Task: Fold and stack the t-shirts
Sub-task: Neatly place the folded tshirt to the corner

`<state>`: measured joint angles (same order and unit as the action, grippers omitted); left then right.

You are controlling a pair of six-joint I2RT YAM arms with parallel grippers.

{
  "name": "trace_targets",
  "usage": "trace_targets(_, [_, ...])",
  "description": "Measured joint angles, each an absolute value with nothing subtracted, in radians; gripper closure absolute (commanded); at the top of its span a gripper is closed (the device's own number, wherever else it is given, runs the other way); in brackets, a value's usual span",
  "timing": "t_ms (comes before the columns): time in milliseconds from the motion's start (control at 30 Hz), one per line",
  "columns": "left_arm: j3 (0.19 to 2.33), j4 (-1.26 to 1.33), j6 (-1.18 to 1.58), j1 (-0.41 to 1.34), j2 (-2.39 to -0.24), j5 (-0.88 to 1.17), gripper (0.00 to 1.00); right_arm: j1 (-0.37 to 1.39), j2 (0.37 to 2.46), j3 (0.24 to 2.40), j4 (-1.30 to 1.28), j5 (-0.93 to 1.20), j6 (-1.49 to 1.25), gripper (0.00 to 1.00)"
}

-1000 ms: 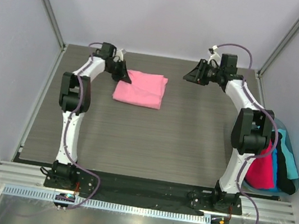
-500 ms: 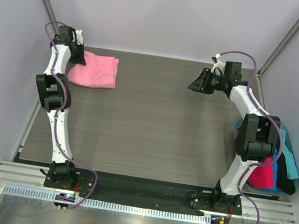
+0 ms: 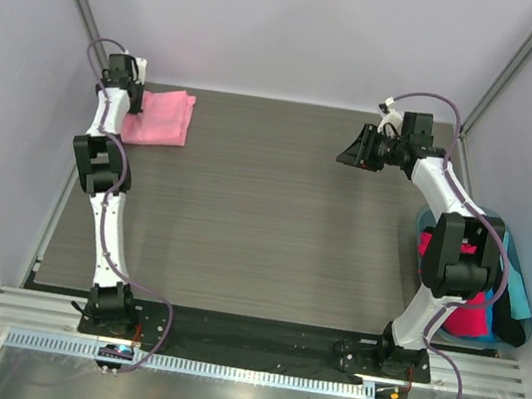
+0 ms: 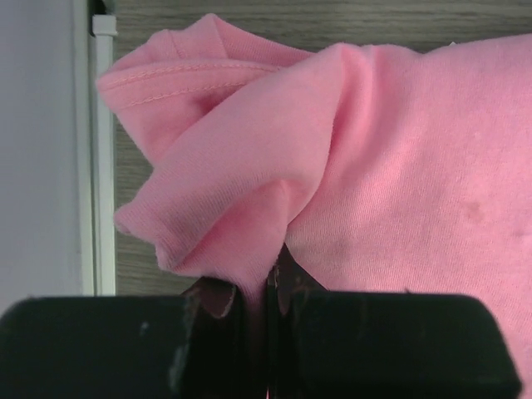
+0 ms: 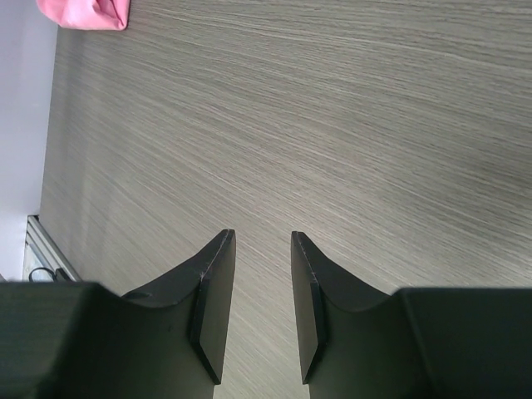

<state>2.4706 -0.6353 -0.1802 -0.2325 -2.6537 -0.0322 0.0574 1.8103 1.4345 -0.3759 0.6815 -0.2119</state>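
Note:
My left gripper drags the pink t-shirt a little outward toward the table's far corner by the bar (image 4: 133,21) next and releases it, since bare wood still shows between them.
A folded light pink t-shirt (image 3: 161,117) lies at the table's far left corner. My left gripper (image 3: 123,96) is shut on its left edge; in the left wrist view the pink cloth (image 4: 374,166) bunches up between the closed jaws (image 4: 264,287). My right gripper (image 3: 353,151) is open and empty above bare table at the far right; its fingers (image 5: 212,299) frame wood grain, with the pink shirt (image 5: 87,12) far off in its view. More shirts, hot pink (image 3: 467,302), teal and black, hang in a pile at the right edge.
A light-blue tub (image 3: 523,301) holds the shirt pile off the table's right side. The table's left rail (image 4: 101,158) and the left wall are right beside the pink shirt. Enclosure posts stand at the back corners.
My left gripper has dragged the pink shirt from the far middle of the table leftward into the far left corner. My right gripper drifted slightly right and stayed open.

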Motion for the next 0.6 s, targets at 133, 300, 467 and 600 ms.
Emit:
trace_targets(133, [2.489, -0.614, -0.193, -0.230, -2.661, -0.070, 1.00, 0.057, 1.810, 1.430, -0.377, 0.671, -0.212, 0.61])
trace_targets(300, [2.525, -0.573, -0.192, -0.231, -2.690, -0.109, 1.00, 0.057, 1.810, 1.430, -0.379, 0.662, -0.212, 0.61])
trace_targets(467, [2.542, -0.543, -0.192, -0.231, -2.720, -0.136, 1.00, 0.057, 1.810, 1.430, -0.379, 0.649, -0.212, 0.61])
trace_targets(600, [2.557, -0.519, -0.192, -0.231, -2.731, -0.158, 0.80, 0.057, 1.810, 1.430, -0.379, 0.639, -0.212, 0.61])
